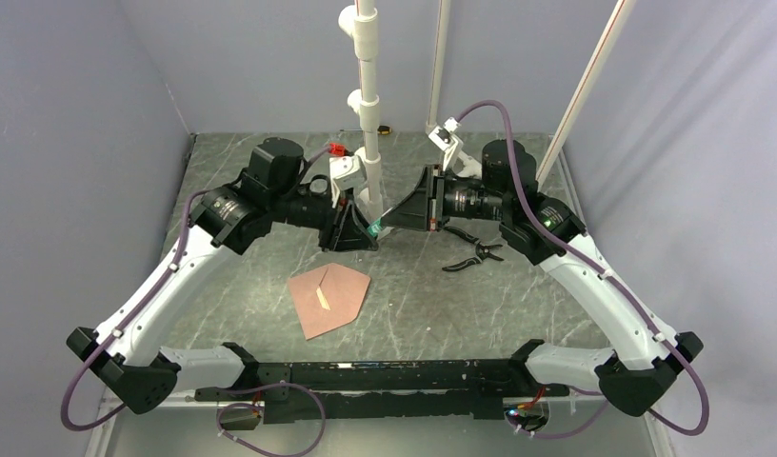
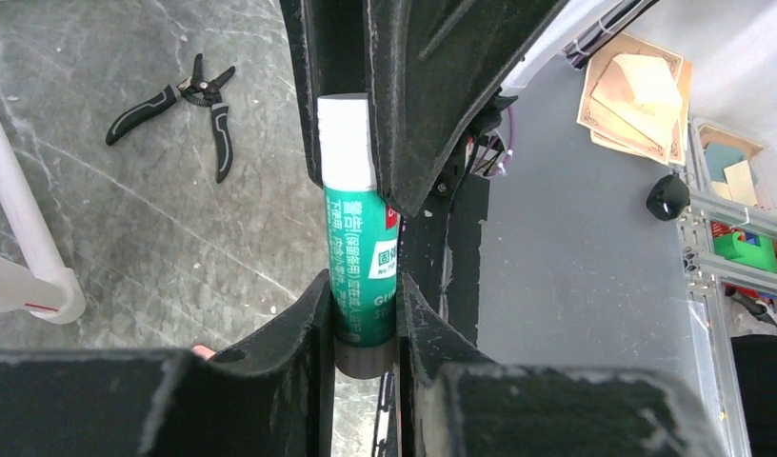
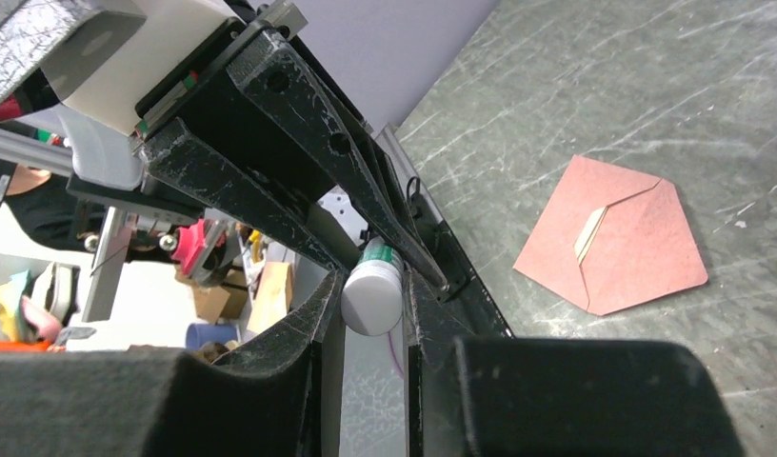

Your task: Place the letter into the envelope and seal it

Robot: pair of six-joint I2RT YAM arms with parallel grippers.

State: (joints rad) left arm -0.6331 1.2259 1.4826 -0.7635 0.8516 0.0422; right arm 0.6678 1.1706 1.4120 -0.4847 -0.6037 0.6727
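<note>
The spot on the tabletop between the pliers' handles is bare, so my right gripper will next pull the cap off, turn downward and lower to let go of it there.
The pinkish-brown envelope (image 1: 339,303) lies flat on the table in front of both grippers, its pointed flap spread out; it also shows in the right wrist view (image 3: 642,249). Only a thin tan strip of the letter (image 1: 323,298) shows at its mouth (image 3: 587,234). A green glue stick (image 2: 361,257) is held in the air between the two grippers. My left gripper (image 1: 368,234) (image 2: 363,295) is shut on its green body. My right gripper (image 1: 390,221) (image 3: 373,286) is shut on its white cap (image 3: 372,297).
Black pliers (image 1: 472,253) lie on the table right of the grippers, also in the left wrist view (image 2: 189,100). A white pipe pole (image 1: 368,95) stands just behind the grippers. Grey walls enclose the table on the left, back and right.
</note>
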